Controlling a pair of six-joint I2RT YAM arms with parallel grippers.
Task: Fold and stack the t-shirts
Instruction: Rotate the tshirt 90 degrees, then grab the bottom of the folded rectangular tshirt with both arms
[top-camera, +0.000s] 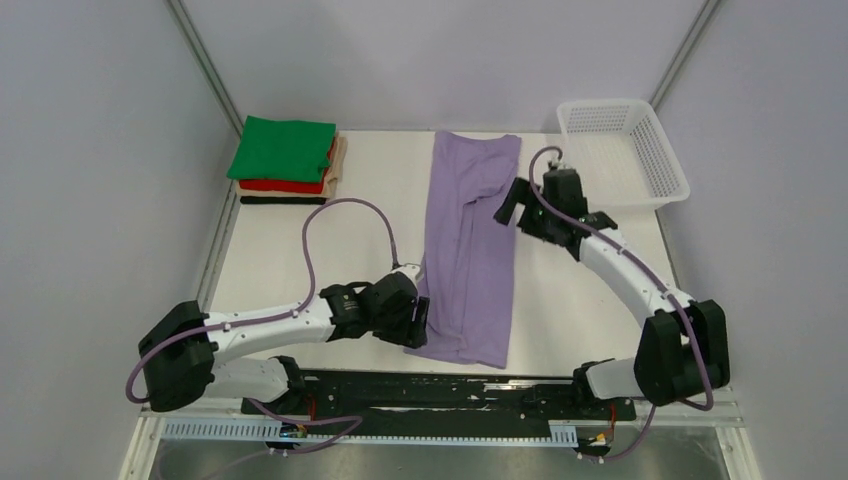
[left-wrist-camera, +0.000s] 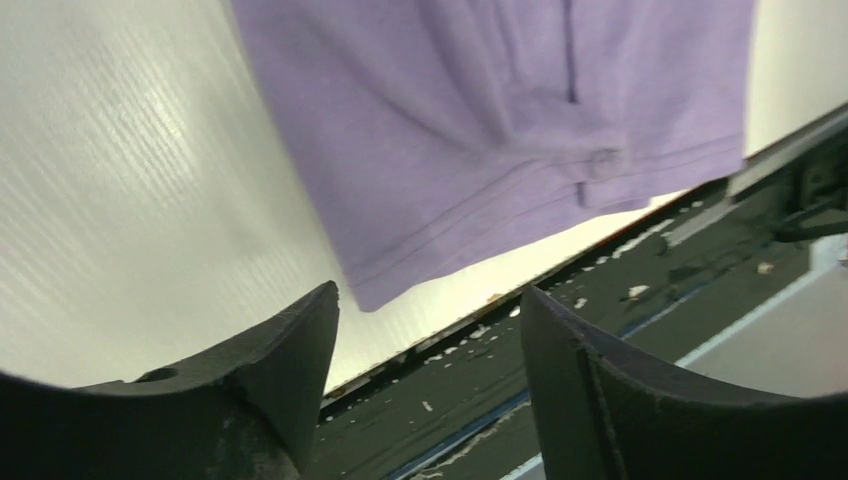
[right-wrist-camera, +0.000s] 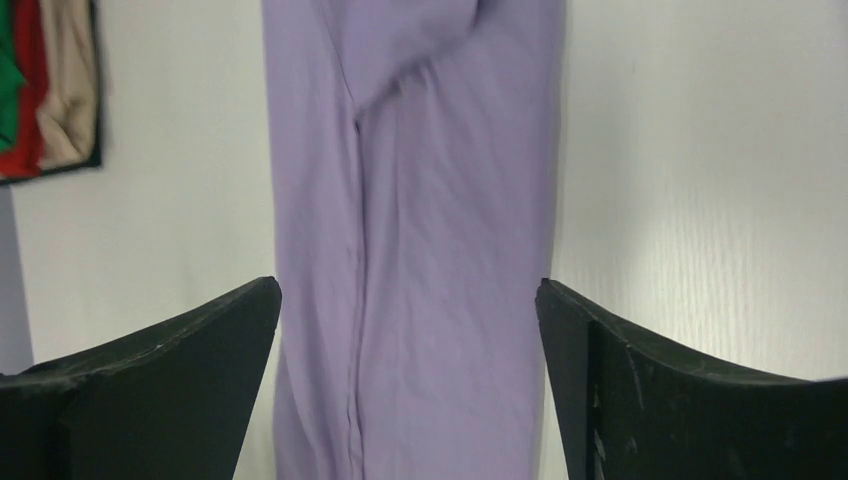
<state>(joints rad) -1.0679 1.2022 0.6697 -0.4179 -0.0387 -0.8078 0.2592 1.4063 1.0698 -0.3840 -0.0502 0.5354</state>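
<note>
My right gripper comes back along the lavender-purple t-shirt's long edge and down onto its free near hem corner next, since my left gripper sits at the other.
The lavender-purple t-shirt (top-camera: 468, 250) lies on the table as a long narrow strip, folded lengthwise, running from the far edge to the near edge. My left gripper (top-camera: 418, 322) is open and empty at the strip's near left corner; the left wrist view shows that hem corner (left-wrist-camera: 500, 130) just beyond the fingers. My right gripper (top-camera: 508, 203) is open and empty at the strip's right edge, toward the far end; in the right wrist view the shirt (right-wrist-camera: 420, 250) lies between the fingers. A stack of folded shirts, green (top-camera: 281, 148) on top, red (top-camera: 283, 184) and tan (top-camera: 338, 160) below, sits far left.
A white mesh basket (top-camera: 624, 150) stands at the far right corner. A black shirt (top-camera: 282, 200) lies at the bottom of the folded stack. The black base rail (top-camera: 440, 392) runs along the near table edge.
</note>
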